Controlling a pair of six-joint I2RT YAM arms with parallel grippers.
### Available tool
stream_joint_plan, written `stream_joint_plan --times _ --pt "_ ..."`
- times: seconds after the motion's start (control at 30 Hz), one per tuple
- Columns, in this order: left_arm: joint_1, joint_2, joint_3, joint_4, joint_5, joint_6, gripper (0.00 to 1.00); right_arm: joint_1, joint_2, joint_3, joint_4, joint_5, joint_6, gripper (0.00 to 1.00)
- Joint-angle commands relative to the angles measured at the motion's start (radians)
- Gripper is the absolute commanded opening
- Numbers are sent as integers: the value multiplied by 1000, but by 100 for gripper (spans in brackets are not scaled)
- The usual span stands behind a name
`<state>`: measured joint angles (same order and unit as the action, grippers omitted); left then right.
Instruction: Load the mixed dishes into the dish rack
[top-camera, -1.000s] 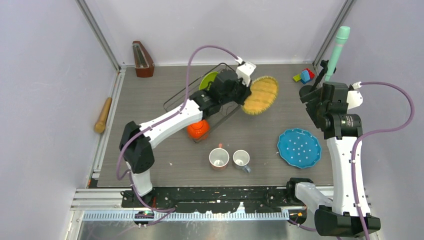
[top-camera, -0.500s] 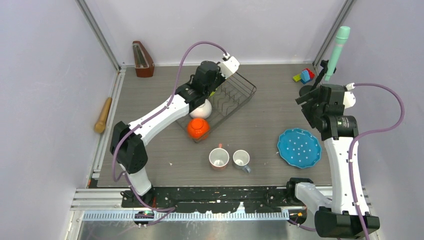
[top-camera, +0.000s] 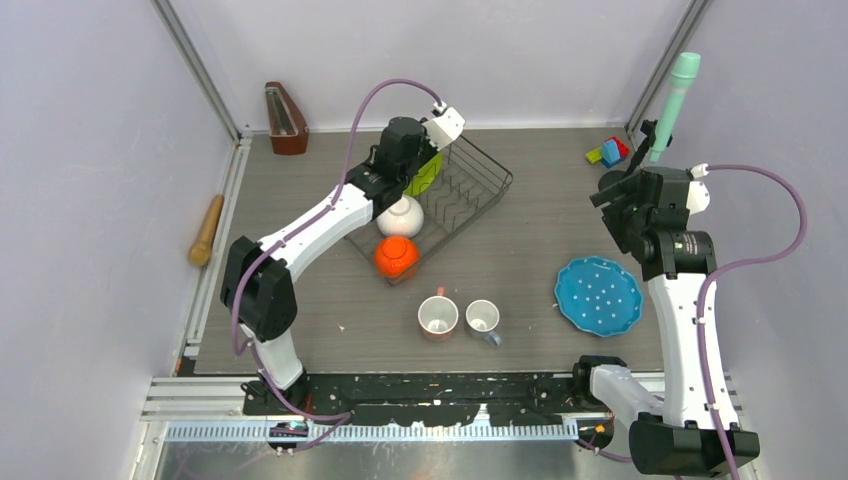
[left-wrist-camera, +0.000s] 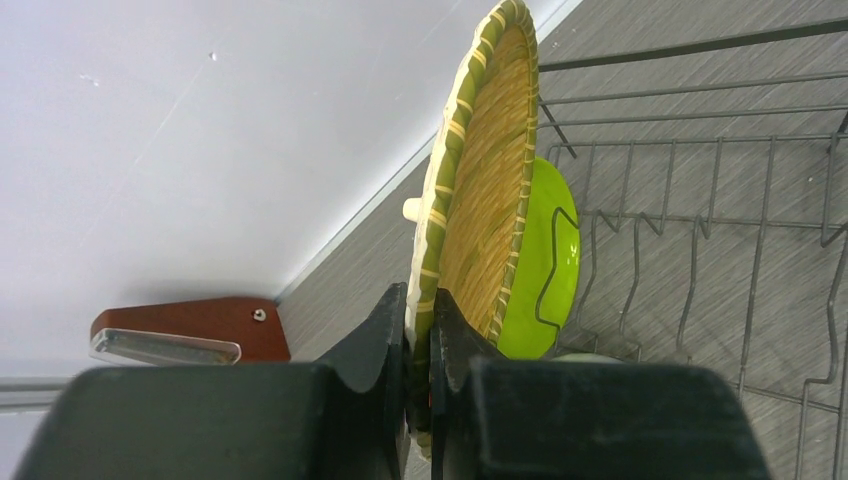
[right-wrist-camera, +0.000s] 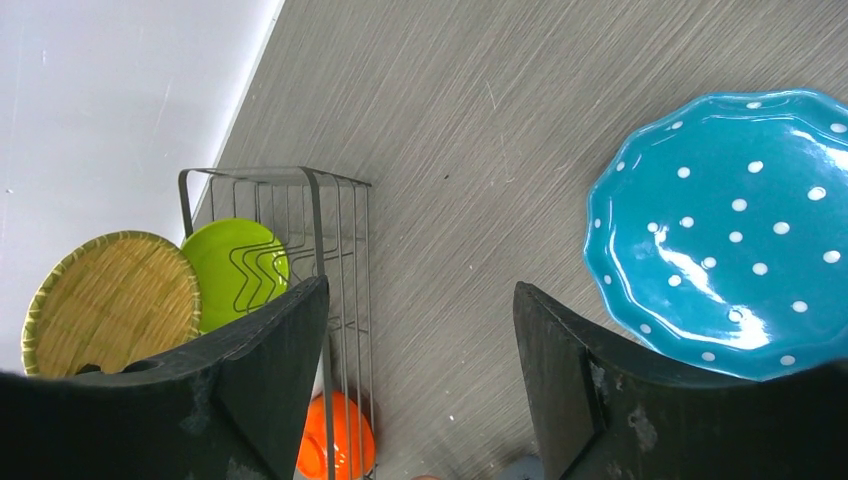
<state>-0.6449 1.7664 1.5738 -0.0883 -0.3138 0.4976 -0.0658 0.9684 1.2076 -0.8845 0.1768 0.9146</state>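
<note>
The rack (top-camera: 478, 190) slots beside the lime-green plate are empty, so my left gripper will first shift past that plate and lower to put the yellow woven plate there.
My left gripper (left-wrist-camera: 422, 310) is shut on the rim of the yellow woven plate (left-wrist-camera: 480, 200) and holds it on edge, right beside the lime-green plate (left-wrist-camera: 545, 270) that stands in the black wire dish rack (left-wrist-camera: 700, 220). In the top view the left gripper (top-camera: 402, 148) is over the rack's (top-camera: 478, 190) far left end and hides the yellow plate. The white bowl (top-camera: 400, 215) and orange bowl (top-camera: 396, 257) sit at the rack's near end. The pink mug (top-camera: 437, 318), grey mug (top-camera: 483, 318) and blue dotted plate (top-camera: 598, 295) lie on the table. My right gripper (right-wrist-camera: 420, 380) is open, empty, high above the table.
A brown metronome (top-camera: 286, 118) stands at the back left. A wooden rolling pin (top-camera: 207, 230) lies by the left rail. Toy blocks (top-camera: 608, 152) and a teal cylinder (top-camera: 677, 100) are at the back right, near my right gripper (top-camera: 620, 195).
My left gripper has carried the yellow plate from right of the rack leftward to the rack's far left end, beside the lime-green plate. The right arm has barely moved.
</note>
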Motion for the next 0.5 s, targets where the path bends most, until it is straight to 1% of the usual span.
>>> stream_joint_plan --times 0.0,0.3,0.47 --pt "7 -14 4 67 31 -49 0 -2 0 -7 42 -7 -7 74" --pt "19 -18 -42 59 58 -109 0 -2 -5 -23 43 -11 -5 73" --pt "29 1 -89 121 53 -122 0 -2 -14 -28 42 -12 -5 73"
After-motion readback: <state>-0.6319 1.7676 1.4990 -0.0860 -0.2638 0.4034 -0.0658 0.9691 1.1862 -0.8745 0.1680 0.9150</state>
